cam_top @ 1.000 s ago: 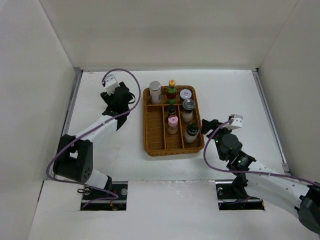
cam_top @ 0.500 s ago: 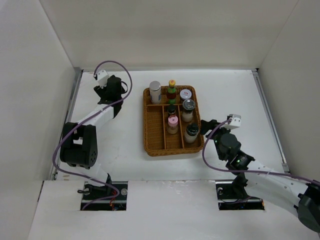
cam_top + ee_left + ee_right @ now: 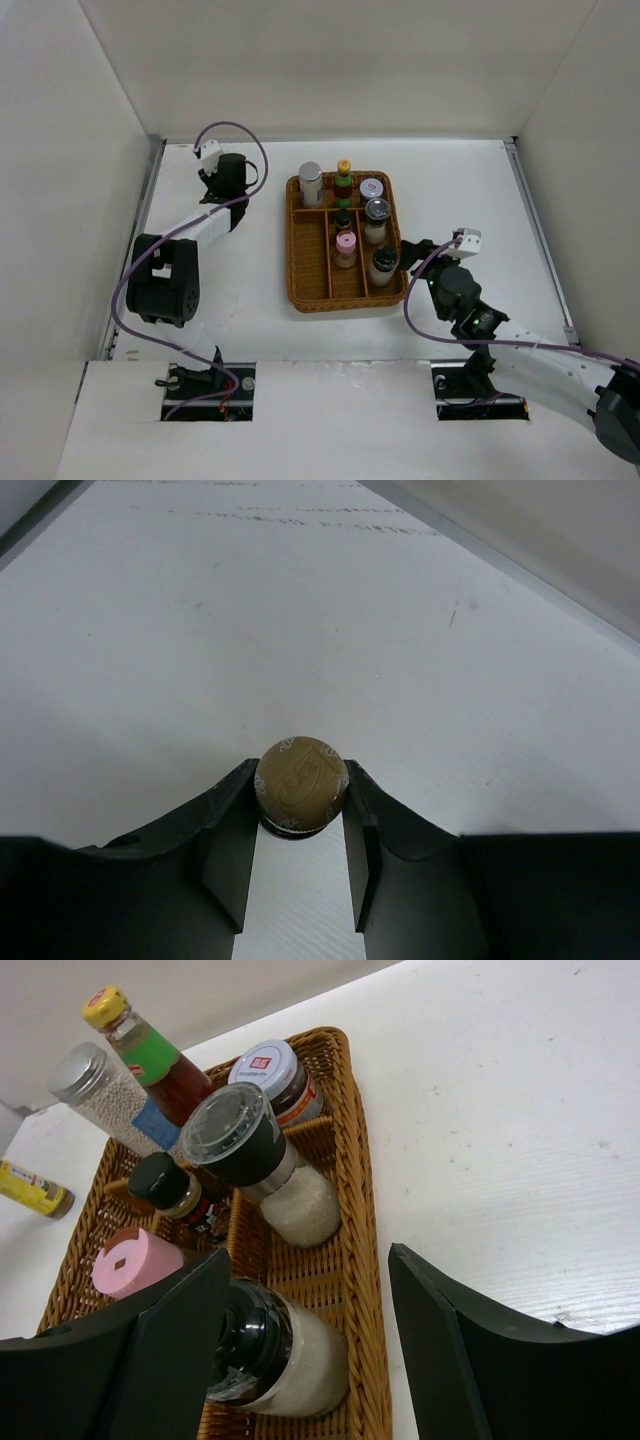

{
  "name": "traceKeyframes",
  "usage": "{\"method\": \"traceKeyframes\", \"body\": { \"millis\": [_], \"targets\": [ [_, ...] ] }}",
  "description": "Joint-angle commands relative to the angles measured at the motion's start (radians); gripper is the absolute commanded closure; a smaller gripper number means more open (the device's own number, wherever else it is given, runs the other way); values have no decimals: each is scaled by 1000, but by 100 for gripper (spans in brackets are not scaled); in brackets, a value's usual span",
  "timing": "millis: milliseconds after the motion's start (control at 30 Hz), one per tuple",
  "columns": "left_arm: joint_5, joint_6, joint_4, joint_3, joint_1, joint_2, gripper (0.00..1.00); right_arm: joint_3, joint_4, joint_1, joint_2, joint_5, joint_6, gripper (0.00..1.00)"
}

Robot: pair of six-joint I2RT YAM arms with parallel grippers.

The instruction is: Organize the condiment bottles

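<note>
Next, my left gripper rises and moves back over the basket. It then comes down at the empty near end of the basket's middle slot by the pink-capped bottle (image 3: 346, 245).
My left gripper (image 3: 300, 773) is shut on the gold-brown cap of the yellow bottle (image 3: 300, 783); its body is hidden behind the cap. The yellow bottle (image 3: 28, 1186) shows left of the basket in the right wrist view. In the top view the left gripper (image 3: 228, 180) covers it. Inside the basket stand the green-red sauce bottle (image 3: 343, 180), a silver-lidded shaker (image 3: 310, 183), a pink-capped bottle (image 3: 346, 245) and a black-lidded shaker (image 3: 275, 1355). My right gripper (image 3: 305, 1257) is open and empty over the basket's right rim, beside that shaker.
The brown woven divided basket (image 3: 310, 292) sits mid-table. It also holds a white-lidded jar (image 3: 371, 190), a clear-lidded grinder (image 3: 376, 218) and a small black-capped bottle (image 3: 343, 220). White walls enclose the table on the left, back and right.
My left gripper has moved down and to the left, toward the back left corner, and its wrist has turned. The right arm has hardly moved.
</note>
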Motion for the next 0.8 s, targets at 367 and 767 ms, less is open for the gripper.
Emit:
{"method": "traceKeyframes", "body": {
  "millis": [367, 767],
  "targets": [
    [-78, 50, -77, -262, -386, -634, 86, 2, 55, 3, -30, 2, -4, 29],
    [-25, 31, -182, -303, -861, -776, 86, -3, 49, -11, -49, 6, 3, 23]
  ]
}}
